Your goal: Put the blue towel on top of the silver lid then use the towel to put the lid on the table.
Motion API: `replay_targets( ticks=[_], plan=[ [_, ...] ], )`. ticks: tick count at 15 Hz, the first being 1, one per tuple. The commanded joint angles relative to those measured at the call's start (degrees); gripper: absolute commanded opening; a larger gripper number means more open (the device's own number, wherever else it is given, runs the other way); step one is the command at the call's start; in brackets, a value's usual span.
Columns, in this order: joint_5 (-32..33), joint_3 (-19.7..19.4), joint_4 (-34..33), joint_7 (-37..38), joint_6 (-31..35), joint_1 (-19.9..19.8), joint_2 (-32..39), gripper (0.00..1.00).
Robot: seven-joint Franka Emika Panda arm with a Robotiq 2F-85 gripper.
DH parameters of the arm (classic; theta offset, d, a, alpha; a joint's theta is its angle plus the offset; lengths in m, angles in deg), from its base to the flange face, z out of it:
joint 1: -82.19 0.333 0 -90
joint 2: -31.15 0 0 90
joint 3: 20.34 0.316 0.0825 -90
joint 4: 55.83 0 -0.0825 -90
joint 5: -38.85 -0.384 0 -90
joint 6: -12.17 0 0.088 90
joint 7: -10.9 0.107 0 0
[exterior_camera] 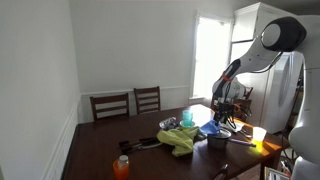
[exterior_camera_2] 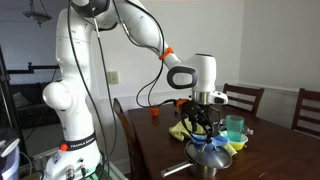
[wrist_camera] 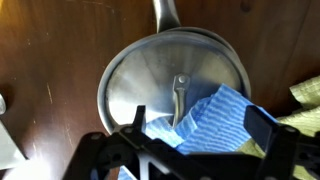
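Note:
My gripper needs to move down onto that covered strip (wrist_camera: 177, 132), with a finger on either side, because the blue towel hangs over one end of the lid's knob (wrist_camera: 180, 85).
In the wrist view the silver lid (wrist_camera: 150, 80) sits on a pan whose handle (wrist_camera: 165, 15) points to the top. The blue towel (wrist_camera: 215, 120) lies bunched over the lid's lower right part, next to the lid's knob (wrist_camera: 180, 85). My gripper (wrist_camera: 200, 128) is just above, its two fingers spread wide on either side of the towel, open. In both exterior views the gripper (exterior_camera: 222, 113) (exterior_camera_2: 205, 126) hangs close over the towel (exterior_camera: 213, 127) (exterior_camera_2: 213, 147) and the pan (exterior_camera_2: 203, 162).
A yellow-green cloth (exterior_camera: 180, 138) (exterior_camera_2: 180, 130) lies beside the pan on the dark wooden table (exterior_camera: 100, 150). An orange bottle (exterior_camera: 122, 166) and a teal cup (exterior_camera_2: 235, 127) stand near. Two chairs (exterior_camera: 128, 102) line the table's far side.

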Motion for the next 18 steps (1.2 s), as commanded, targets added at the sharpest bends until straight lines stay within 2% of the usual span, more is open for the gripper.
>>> replay_targets(
  ticks=[1, 9, 18],
  plan=[
    [1.44, -1.79, 0.26, 0.28, -3.39, 1.83, -4.72, 1.00],
    [0.71, -2.33, -0.64, 2.66, 4.51, 5.17, -0.54, 1.00],
    [1.61, -0.89, -1.54, 3.64, 12.28, 4.27, 7.19, 1.00]
  ],
)
